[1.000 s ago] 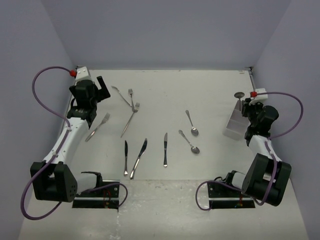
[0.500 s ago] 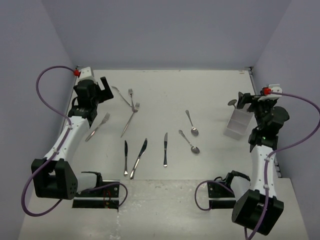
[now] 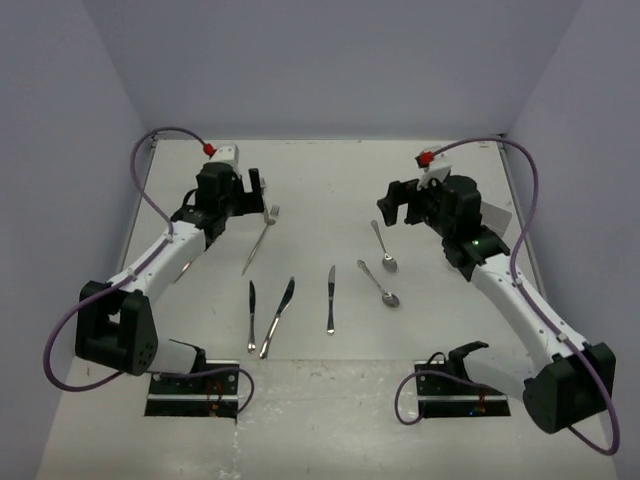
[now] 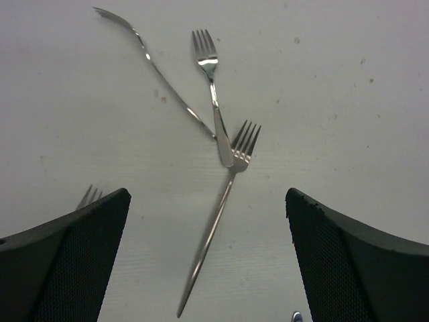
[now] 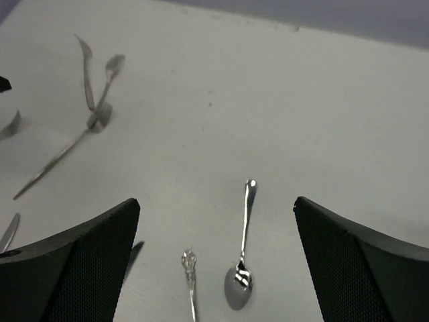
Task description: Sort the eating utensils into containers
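Note:
My left gripper needs to go down, open, onto the long fork's handle just behind its head before it closes. The short fork's end overlaps that head.
Three forks lie crossed in the left wrist view: a curved fork, a short fork and a long fork. My left gripper hovers open above the long fork's handle. My right gripper hangs open and empty over a spoon, with a second spoon's handle beside it. Seen from above, both spoons lie below that gripper. Three knives lie near the front. Only a pale edge of the container shows behind the right arm.
Another fork's tines peek out by my left finger. Purple cables loop above both arms. Grey walls close the table on the left, back and right. The arm bases sit at the near edge.
My right gripper opened at the container and swung left to above the spoons. My left arm moved right, to over the crossed forks.

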{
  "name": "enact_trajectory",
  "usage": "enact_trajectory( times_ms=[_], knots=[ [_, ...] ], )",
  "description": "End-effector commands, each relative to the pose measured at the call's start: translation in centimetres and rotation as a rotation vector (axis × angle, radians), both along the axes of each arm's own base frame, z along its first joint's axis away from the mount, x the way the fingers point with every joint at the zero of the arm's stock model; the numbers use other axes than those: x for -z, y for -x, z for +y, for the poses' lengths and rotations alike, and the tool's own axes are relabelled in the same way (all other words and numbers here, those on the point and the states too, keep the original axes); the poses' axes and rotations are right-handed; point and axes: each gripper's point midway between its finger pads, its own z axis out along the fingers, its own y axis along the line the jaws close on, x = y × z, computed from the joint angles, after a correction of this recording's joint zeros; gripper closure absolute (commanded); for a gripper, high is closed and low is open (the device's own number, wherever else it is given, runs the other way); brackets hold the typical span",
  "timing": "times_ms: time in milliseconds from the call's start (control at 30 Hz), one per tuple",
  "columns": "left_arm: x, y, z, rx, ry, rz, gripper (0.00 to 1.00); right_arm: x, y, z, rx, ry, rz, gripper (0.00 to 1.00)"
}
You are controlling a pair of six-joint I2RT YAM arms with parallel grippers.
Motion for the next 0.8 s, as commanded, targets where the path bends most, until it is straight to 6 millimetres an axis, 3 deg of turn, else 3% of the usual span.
enact_trajectory(
  times_ms=[0, 100, 233, 467, 600, 700, 733, 767],
  knots=[
    [1.5, 0.2, -1.4, 0.034, -0.095, 0.075, 0.0, 3.9, -0.3, 0.3, 0.143, 0.09, 0.178, 0.01],
    [3.9, 1.1, -1.2, 0.021, -0.138, 0.164, 0.0, 5.7, -0.4, 1.4, 0.145, 0.13, 0.234, 0.01],
    [8.0, 1.5, -1.6, 0.074, -0.17, 0.267, 0.0, 6.7, -0.1, 2.5, 0.113, 0.103, 0.262, 0.01],
    [14.4, 1.4, -2.8, 0.186, -0.206, 0.392, 0.08, 7.3, 0.3, 1.5, 0.172, 0.096, 0.274, 0.01],
    [15.8, 1.1, -3.5, 0.209, -0.186, 0.398, 0.27, 7.3, 0.4, 1.3, 0.201, 0.059, 0.278, 0.01],
    [16.4, 0.9, -3.6, 0.216, -0.19, 0.405, 0.53, 7.0, 0.4, 1.2, 0.221, 0.033, 0.271, 0.01],
    [16.4, 0.9, -3.6, 0.224, -0.192, 0.404, 0.71, 6.9, 0.4, 1.2, 0.23, 0.025, 0.267, 0.01],
    [16.2, 1.0, -3.8, 0.237, -0.181, 0.398, 0.83, 6.4, 0.4, 1.0, 0.243, 0.013, 0.255, 0.01]
  ],
)
